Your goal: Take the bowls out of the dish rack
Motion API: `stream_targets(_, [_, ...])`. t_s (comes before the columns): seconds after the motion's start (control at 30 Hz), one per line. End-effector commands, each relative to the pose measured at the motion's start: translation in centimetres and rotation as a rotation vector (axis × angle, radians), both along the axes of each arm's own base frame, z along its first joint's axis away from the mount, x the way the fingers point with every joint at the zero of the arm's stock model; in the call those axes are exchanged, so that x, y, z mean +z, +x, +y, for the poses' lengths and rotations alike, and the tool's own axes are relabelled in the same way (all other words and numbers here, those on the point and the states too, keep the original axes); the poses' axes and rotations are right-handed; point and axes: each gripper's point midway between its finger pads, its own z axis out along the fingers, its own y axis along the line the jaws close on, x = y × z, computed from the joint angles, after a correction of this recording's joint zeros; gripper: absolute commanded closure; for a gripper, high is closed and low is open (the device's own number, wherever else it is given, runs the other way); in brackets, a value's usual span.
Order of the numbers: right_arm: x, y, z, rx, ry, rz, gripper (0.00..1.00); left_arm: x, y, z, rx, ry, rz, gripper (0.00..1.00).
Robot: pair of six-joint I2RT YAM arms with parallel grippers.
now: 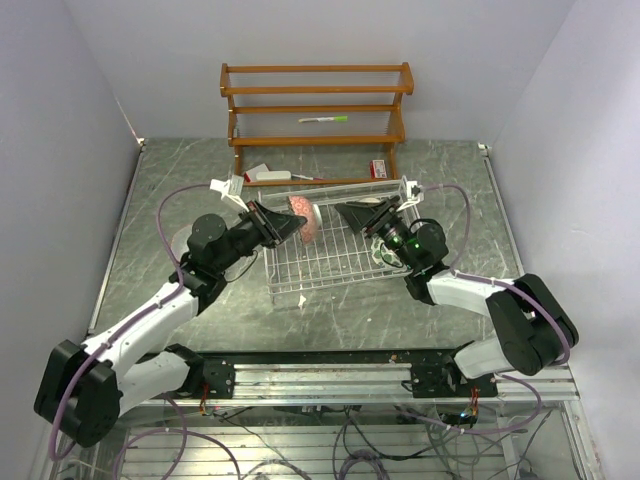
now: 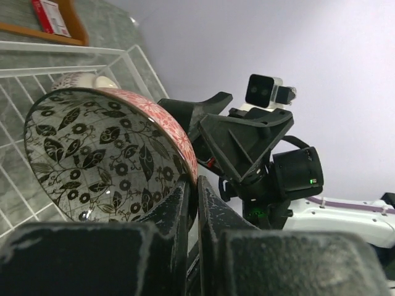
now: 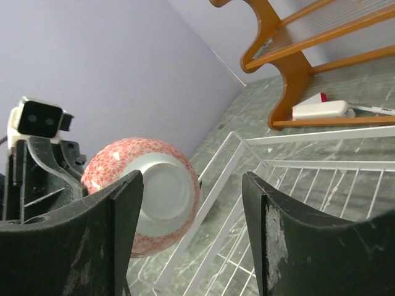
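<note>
The bowl hangs on edge, so I need to move my left gripper off the rack (image 1: 325,268) next, then turn and lower it over the pale dish (image 1: 181,240) beside the rack to let go.
My left gripper (image 1: 298,222) is shut on the rim of a pink bowl (image 1: 304,221) and holds it on edge above the left part of the white wire dish rack (image 1: 325,268). In the left wrist view the bowl (image 2: 105,148) shows a grey inside with black leaves, and my fingers (image 2: 185,203) pinch its rim. My right gripper (image 1: 342,211) is open and empty over the rack, facing the bowl's white foot (image 3: 145,191), with a gap between them. A cream bowl (image 2: 77,80) lies in the rack to the right of the pink one.
A brown wooden three-tier shelf (image 1: 315,110) stands behind the rack, with a green pen (image 1: 325,119) on one tier. A white object (image 1: 265,175) and a red box (image 1: 380,170) lie at its foot. The two grippers are close together.
</note>
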Motion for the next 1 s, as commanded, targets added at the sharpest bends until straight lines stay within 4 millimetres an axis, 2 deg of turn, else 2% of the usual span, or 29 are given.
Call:
stream_targets(0.0, [-0.3,0.3,-0.8,-0.048,-0.031,-0.014,0.35,0.5,0.9,1.3,0.076,0.172,-0.042,0.93])
stream_targets(0.13, [-1.2,0.1,-1.2,-0.064,-0.053,0.001,0.35,-0.8,1.6,3.1,0.148,0.348,0.009,0.93])
stream_targets(0.27, [-2.1,0.0,-1.5,-0.077,-0.070,0.018,0.36,-0.6,2.0,5.3,0.237,0.470,0.031,0.93])
stream_targets(0.53, [-3.0,-0.2,-1.7,-0.083,-0.098,0.037,0.39,-2.6,1.9,12.5,0.517,0.737,0.213,0.93])
stream_targets(0.67, [-3.2,-0.2,-1.7,-0.081,-0.095,0.041,0.40,-2.7,2.1,14.2,0.586,0.821,0.241,0.93])
stream_targets(0.8, [-3.6,-0.2,-1.6,-0.074,-0.098,0.052,0.40,-3.5,2.4,16.4,0.658,0.958,0.291,0.93])
stream_targets(0.97, [-4.1,-0.1,-1.7,-0.082,-0.108,0.061,0.40,-4.1,3.2,16.9,0.648,1.088,0.330,0.93])
